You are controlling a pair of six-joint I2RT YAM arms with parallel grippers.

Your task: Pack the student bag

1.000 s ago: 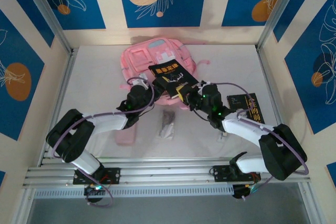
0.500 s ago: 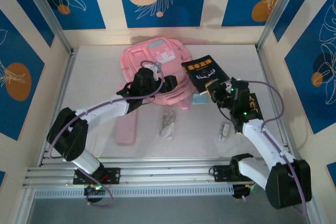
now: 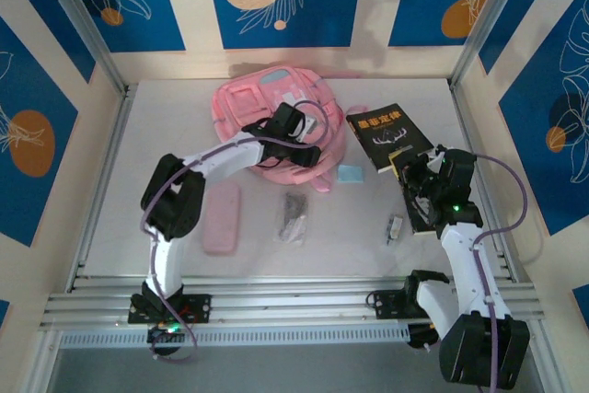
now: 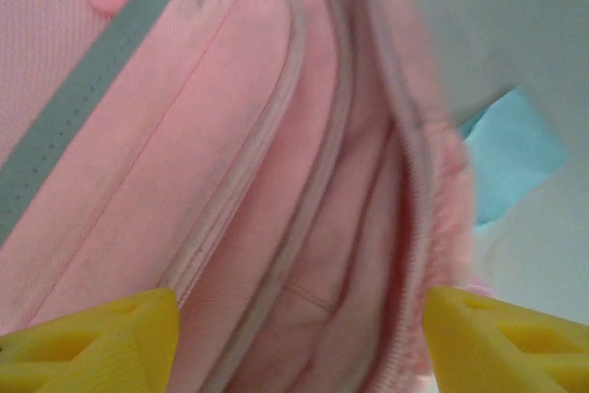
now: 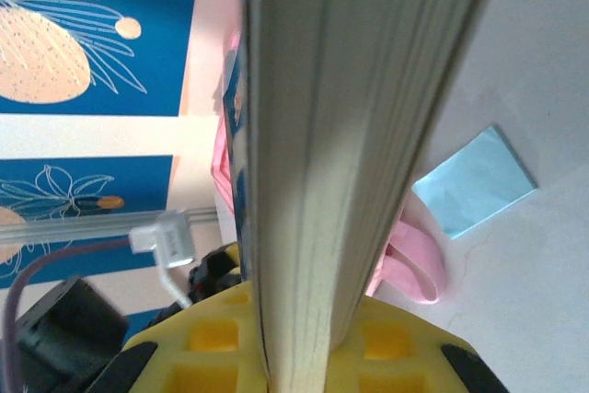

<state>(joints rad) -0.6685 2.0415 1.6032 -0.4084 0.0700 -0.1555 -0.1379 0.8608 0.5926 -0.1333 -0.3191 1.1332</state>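
The piped rim of the bag nearest the grey-green band comes next for my left gripper, which will shift and lower onto it.
The pink student bag lies at the back of the table. My left gripper hangs over its right lower edge. In the left wrist view the yellow fingertips stand wide apart over the bag's open zip pocket, open and holding nothing. My right gripper is shut on a black book, held just right of the bag and above the table. In the right wrist view the book's page edge rises from between the yellow jaws of that gripper.
A pale blue note lies between the bag and the held book. Nearer the front are a flat pink pencil case, a small grey item and a small white piece. A pink strap trails from the bag.
The right arm has carried the black book off the bag to the right. My left gripper slid across the bag to its right edge, and its jaws have widened.
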